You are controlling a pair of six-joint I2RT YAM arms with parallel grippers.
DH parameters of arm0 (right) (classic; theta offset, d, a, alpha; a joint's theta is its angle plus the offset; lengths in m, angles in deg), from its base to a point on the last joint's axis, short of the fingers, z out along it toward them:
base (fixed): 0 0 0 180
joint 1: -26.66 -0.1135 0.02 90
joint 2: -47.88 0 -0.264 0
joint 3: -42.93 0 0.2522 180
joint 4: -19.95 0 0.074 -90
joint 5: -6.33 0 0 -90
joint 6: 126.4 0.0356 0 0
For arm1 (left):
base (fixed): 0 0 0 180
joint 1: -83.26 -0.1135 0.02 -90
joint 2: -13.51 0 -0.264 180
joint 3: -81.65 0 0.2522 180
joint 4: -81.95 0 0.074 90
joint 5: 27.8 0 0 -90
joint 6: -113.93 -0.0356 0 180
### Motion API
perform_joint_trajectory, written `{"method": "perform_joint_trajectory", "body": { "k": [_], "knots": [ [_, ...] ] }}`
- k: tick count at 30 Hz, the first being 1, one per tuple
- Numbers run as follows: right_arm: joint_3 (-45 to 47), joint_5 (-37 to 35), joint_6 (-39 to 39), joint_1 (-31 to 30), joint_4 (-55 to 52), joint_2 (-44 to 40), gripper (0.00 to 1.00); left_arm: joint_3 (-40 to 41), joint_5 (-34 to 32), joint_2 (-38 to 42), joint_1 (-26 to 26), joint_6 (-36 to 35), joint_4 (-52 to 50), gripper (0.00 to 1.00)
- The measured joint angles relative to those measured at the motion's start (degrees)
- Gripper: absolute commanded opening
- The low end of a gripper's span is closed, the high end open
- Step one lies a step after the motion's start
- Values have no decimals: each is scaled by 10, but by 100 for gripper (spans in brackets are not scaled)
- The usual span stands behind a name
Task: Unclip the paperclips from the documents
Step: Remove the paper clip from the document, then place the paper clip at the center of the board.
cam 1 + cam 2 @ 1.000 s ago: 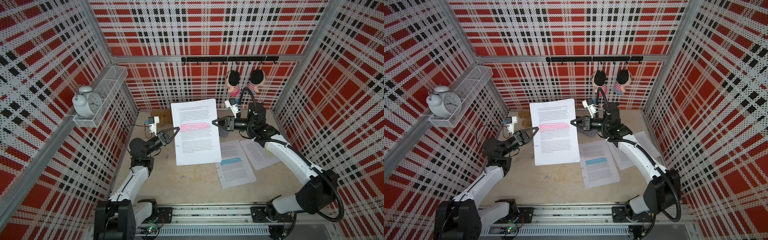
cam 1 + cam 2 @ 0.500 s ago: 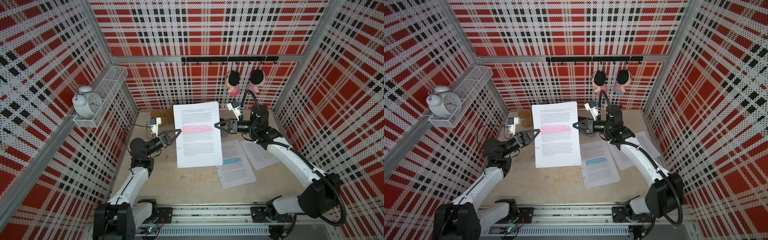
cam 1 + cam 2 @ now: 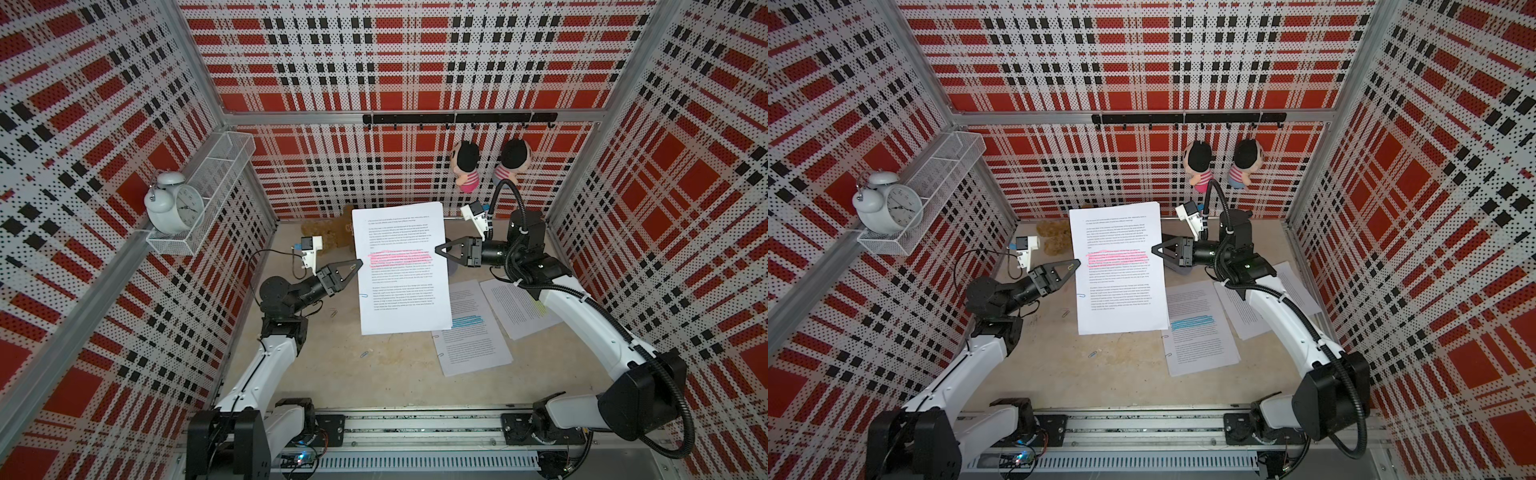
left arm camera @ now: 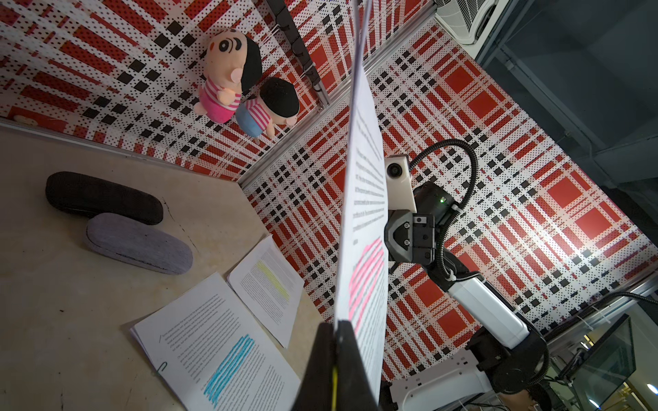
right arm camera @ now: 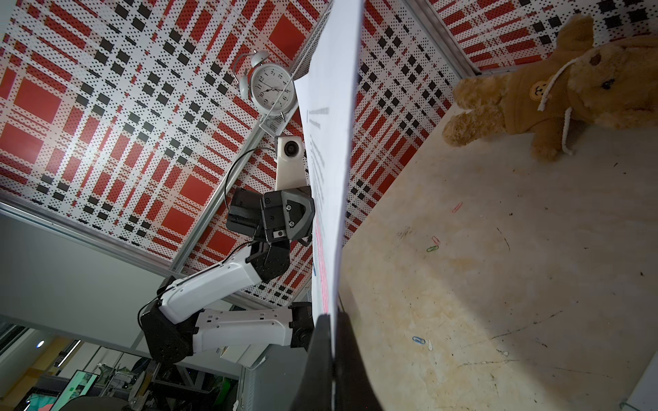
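The left gripper draws the yellow paperclip off the document next, then lowers and releases it on the bare tabletop by a loose paperclip [image 3: 333,315] below.
The pink-highlighted document [image 3: 401,270] [image 3: 1119,266] hangs in the air between both grippers. My right gripper [image 3: 436,249] [image 5: 333,316] is shut on its right edge. At the left edge, my left gripper [image 3: 360,262] [image 4: 336,322] is shut on a yellow paperclip [image 3: 1073,264]. A blue paperclip [image 3: 364,295] sits lower on that same edge. The blue-highlighted document [image 3: 469,336] and the yellow-highlighted document [image 4: 270,284] lie flat on the table at the right. A paperclip [image 4: 162,366] holds the blue one's edge.
Loose paperclips [image 3: 333,311] [image 3: 364,354] [image 5: 418,340] [image 5: 432,248] lie on the table. A brown plush [image 5: 555,96] is at the back, with two glasses cases [image 4: 103,197] under the raised sheets. Two dolls [image 3: 467,166] hang on the back wall. An alarm clock [image 3: 174,203] stands on the left shelf.
The raised pink-highlighted document has shifted slightly to the right with the right gripper. The left gripper has stayed at its left edge.
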Motion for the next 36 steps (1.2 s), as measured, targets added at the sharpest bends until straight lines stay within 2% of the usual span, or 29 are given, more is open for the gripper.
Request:
{"method": "perform_joint_trajectory", "body": {
  "k": [1,4,7,12,17,24,27,36],
  "knots": [
    [1,-5,0,7,0,-3,0,2,-13,1,-3,-2,-2,0],
    [2,-43,0,76,7,-24,0,17,-74,1,-58,-4,-27,0],
    [2,-70,0,108,15,-44,0,25,-104,-1,-70,-9,-50,0],
    [1,-77,-5,99,14,-52,0,22,-145,-1,-71,-51,-124,0],
    [1,-98,-22,83,-4,-52,0,-13,-238,-30,-68,-165,-334,0],
    [1,-144,-52,-22,-33,-32,0,-12,-367,-82,-38,-258,-539,0],
    [6,-162,-49,-60,-25,-16,0,-9,-403,-99,-23,-268,-581,7],
    [8,-198,-38,-111,5,21,0,9,-447,-137,-16,-263,-638,56]
  ]
}}
